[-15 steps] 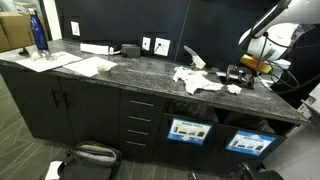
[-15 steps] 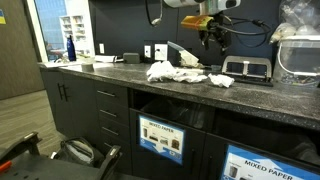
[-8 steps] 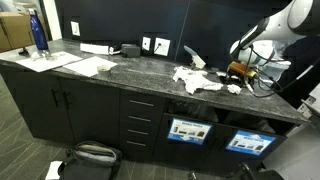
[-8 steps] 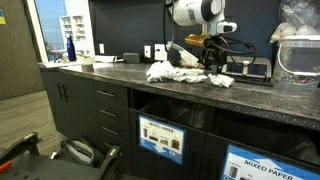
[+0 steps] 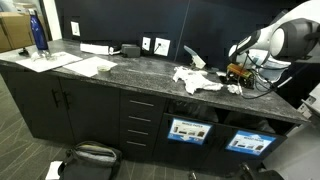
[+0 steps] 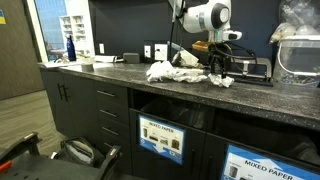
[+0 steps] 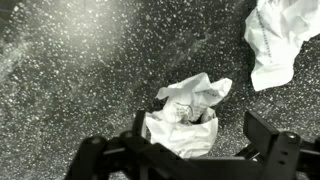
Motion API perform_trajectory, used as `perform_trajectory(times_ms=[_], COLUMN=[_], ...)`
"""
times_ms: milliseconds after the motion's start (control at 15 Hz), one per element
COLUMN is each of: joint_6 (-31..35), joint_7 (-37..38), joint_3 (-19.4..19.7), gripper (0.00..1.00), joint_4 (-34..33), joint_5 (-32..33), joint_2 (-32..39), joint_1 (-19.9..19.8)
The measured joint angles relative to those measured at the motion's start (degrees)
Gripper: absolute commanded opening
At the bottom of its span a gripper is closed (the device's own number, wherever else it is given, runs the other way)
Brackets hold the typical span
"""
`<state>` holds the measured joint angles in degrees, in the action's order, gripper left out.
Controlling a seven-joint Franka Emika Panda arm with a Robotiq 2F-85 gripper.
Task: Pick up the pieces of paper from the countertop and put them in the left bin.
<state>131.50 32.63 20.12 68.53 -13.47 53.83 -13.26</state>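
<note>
I will drop my gripper onto the crumpled middle of the small scrap (image 7: 186, 120) next and close, as that scrap already lies on the stone between my spread fingers.
Crumpled white pieces of paper (image 5: 196, 80) (image 6: 175, 72) lie in a heap on the dark speckled countertop (image 5: 120, 72) (image 6: 110, 70). One small scrap (image 5: 233, 88) (image 6: 220, 80) lies apart from the heap, toward the black appliance. My gripper (image 5: 238, 74) (image 6: 217, 68) hangs open low over that scrap. In the wrist view the scrap (image 7: 186, 112) sits on the stone between my two spread fingers (image 7: 262, 135), gripper (image 7: 200, 140) open around it, and I cannot tell if they touch it. Another paper (image 7: 275, 40) lies at the upper right. The left bin (image 5: 188, 130) (image 6: 162, 138) is below the counter.
A second bin front (image 5: 250, 142) (image 6: 270, 165) sits beside the left one. A black appliance (image 6: 247, 68) and a clear plastic bag (image 6: 298, 40) stand behind the gripper. Flat sheets (image 5: 90, 66) and a blue bottle (image 5: 38, 32) are at the counter's far end. A bag (image 5: 92, 155) lies on the floor.
The arm has swung toward the paper heap and come down until the gripper hangs just over the small scrap. The jaws have stayed open. The papers have not moved.
</note>
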Motion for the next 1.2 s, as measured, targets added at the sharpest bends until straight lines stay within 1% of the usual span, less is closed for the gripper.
perform_trajectory(times_ms=[133,200,267,333,400,800,867,1000,1067,1133,1200], joint_6=[-2.31,-3.38,-4.41,-5.07,-5.5,-8.55,-8.96,-9.22,-9.2,-9.18,-9.11], joint_7=[1.0,1.38,1.51,1.59,1.6,1.6,1.59,1.23,0.73,-0.04,-0.93], joint_3=[-0.25,-0.45,-0.71,-1.02,-1.33,-2.61,-2.69,-2.67,-2.67,-2.67,-2.67], gripper=[1.0,0.75,0.75,0.68,0.58,0.13,0.11,0.09,0.11,0.09,0.1], joint_4=[-3.64,-5.26,-6.72,-7.98,-9.14,-14.01,-14.59,-14.92,-14.95,-14.95,-14.92], joint_5=[0.49,0.82,1.04,1.1,1.11,1.3,1.43,1.46,1.46,1.46,1.46], joint_2=[2.41,3.44,4.37,5.22,5.98,8.98,9.32,9.47,9.47,9.47,9.44], joint_1=[-1.17,-1.78,-2.4,-2.99,-3.55,-5.81,-6.0,-6.04,-6.01,-5.98,-5.93])
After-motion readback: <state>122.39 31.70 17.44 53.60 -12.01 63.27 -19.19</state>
